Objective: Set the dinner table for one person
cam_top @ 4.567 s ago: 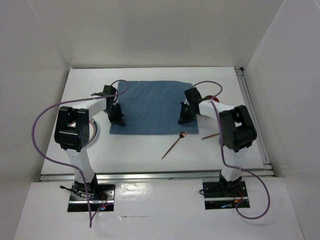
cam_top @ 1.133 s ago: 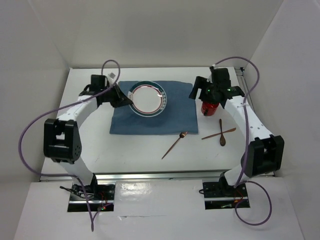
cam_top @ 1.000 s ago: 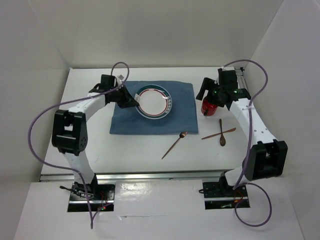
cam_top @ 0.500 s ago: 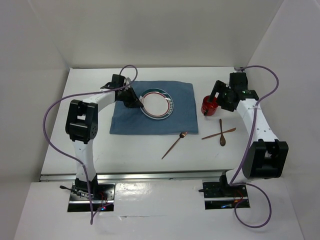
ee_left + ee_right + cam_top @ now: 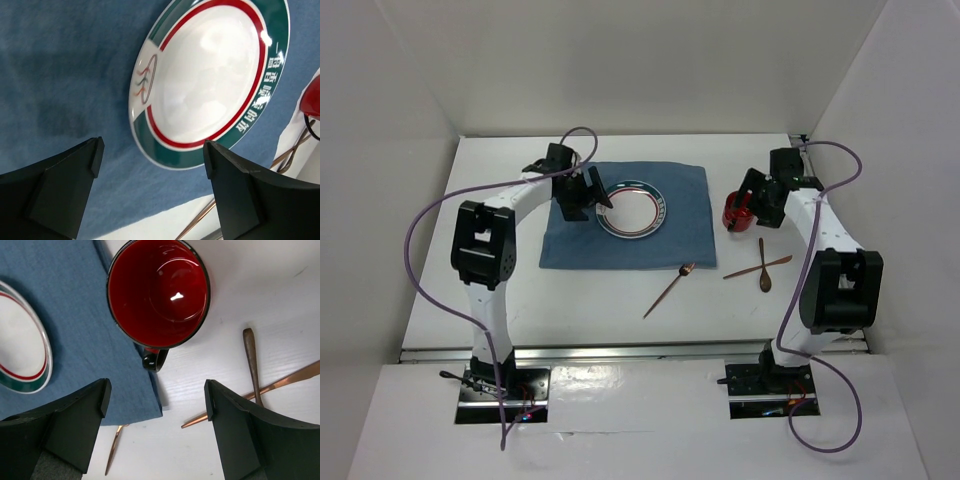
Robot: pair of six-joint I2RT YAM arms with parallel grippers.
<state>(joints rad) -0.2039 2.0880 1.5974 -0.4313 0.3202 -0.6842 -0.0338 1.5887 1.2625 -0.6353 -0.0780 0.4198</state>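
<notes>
The mug's opening faces up, so I will next lower my right gripper's open fingers astride the red mug's rim (image 5: 750, 214) (image 5: 196, 328) beside the mug's handle below them.
The dinner table (image 5: 570, 300) is the big white top. A blue cloth mat (image 5: 620, 245) lies on it, and a white plate (image 5: 633, 208) with a green and red rim rests flat on the mat. My left gripper (image 5: 588, 196) hangs open just off the plate's left rim; in the left wrist view the gripper (image 5: 152, 152) has the plate (image 5: 210, 75) beyond its fingertips, nothing held. A red mug (image 5: 737, 212) stands at the mat's right edge. My right gripper (image 5: 756, 200) is open above it, with the mug (image 5: 159, 292) ahead of the gripper (image 5: 157, 392).
A copper utensil (image 5: 669, 288) lies in front of the mat. Two more copper pieces (image 5: 760, 268) lie crossed to the right, near the mug's handle (image 5: 154, 360). White walls close in the table on three sides.
The left gripper has opened and let go of the plate, which now lies flat on the mat. The right gripper has risen and moved well across to the mug, and has opened.
</notes>
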